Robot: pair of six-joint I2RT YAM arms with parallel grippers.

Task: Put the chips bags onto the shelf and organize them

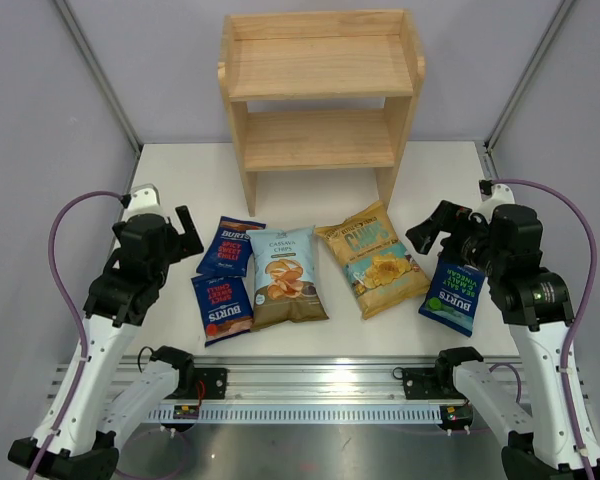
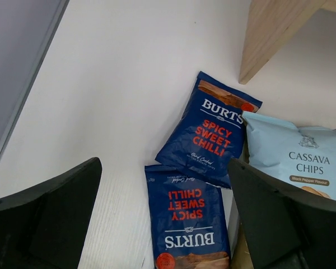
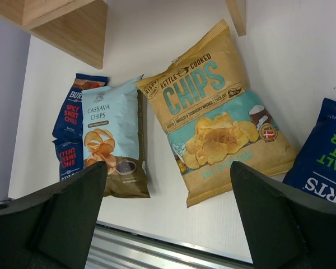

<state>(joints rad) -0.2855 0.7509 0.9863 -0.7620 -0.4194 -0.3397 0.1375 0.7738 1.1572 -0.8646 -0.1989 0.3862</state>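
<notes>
Next, my left gripper moves down and to its right in the top view onto the far dark blue Burts bag's edge facing bare table.
Five chips bags lie flat on the white table in front of the wooden shelf (image 1: 320, 95), whose two tiers hold nothing. From the left: two dark blue red-lettered Burts bags, the far one (image 1: 230, 246) overlapping the near one (image 1: 221, 307), the pale-blue Cassava bag (image 1: 287, 276), the yellow/teal Kettle Cooked bag (image 1: 374, 259), and the green-marked Burts bag (image 1: 452, 296). My left gripper (image 1: 187, 236) is open above the table left of the Burts pair (image 2: 185, 218). My right gripper (image 1: 432, 227) is open above the gap between the yellow bag (image 3: 218, 117) and the green-marked bag (image 3: 322, 162).
Grey walls close in the table on the left, right and back. A metal rail (image 1: 310, 385) with the arm bases runs along the near edge. The shelf's side panel (image 2: 266, 36) stands just beyond the far Burts bag.
</notes>
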